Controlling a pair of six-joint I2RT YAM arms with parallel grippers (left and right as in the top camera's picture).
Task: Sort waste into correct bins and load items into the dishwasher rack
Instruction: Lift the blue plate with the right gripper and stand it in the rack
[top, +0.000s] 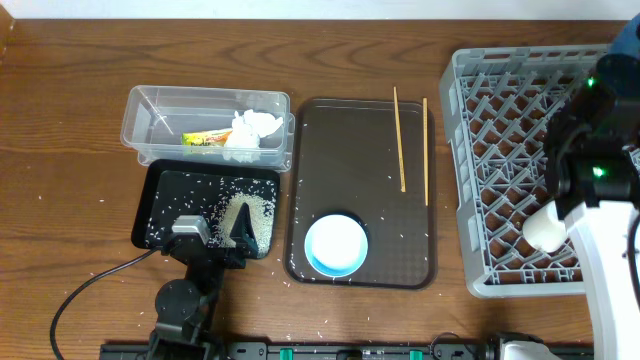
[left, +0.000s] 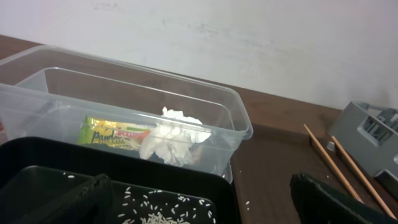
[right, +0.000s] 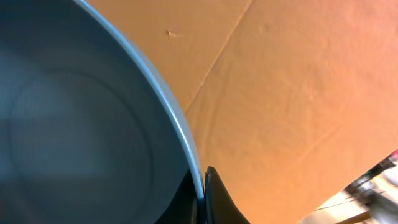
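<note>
My right gripper will next turn the plate (right: 74, 124) and lower it into the far slots of the grey rack, then release the plate's rim there, because the white cup takes the near end of the rack.
My right gripper (right: 202, 186) is shut on the rim of the dark blue plate (right: 74, 124) and holds it above the far right of the grey dishwasher rack (top: 500, 100); a bit of the plate shows in the overhead view (top: 628, 40). My left gripper (left: 199, 208) is open and empty over the black tray (top: 165, 205), which holds a pile of rice (top: 255, 215). The clear tub (top: 150, 110) holds the snack wrapper (top: 205, 138) and tissue (top: 255, 128). The white bowl (top: 335, 243) and two chopsticks (top: 400, 140) lie on the brown tray. The pink cup is out of view.
The brown serving tray (top: 390, 240) sits between the black tray and the rack. Loose rice grains are scattered on the table around the black tray and on the brown tray. A small white cup (top: 546, 230) appears to lie in the rack beside my right arm.
</note>
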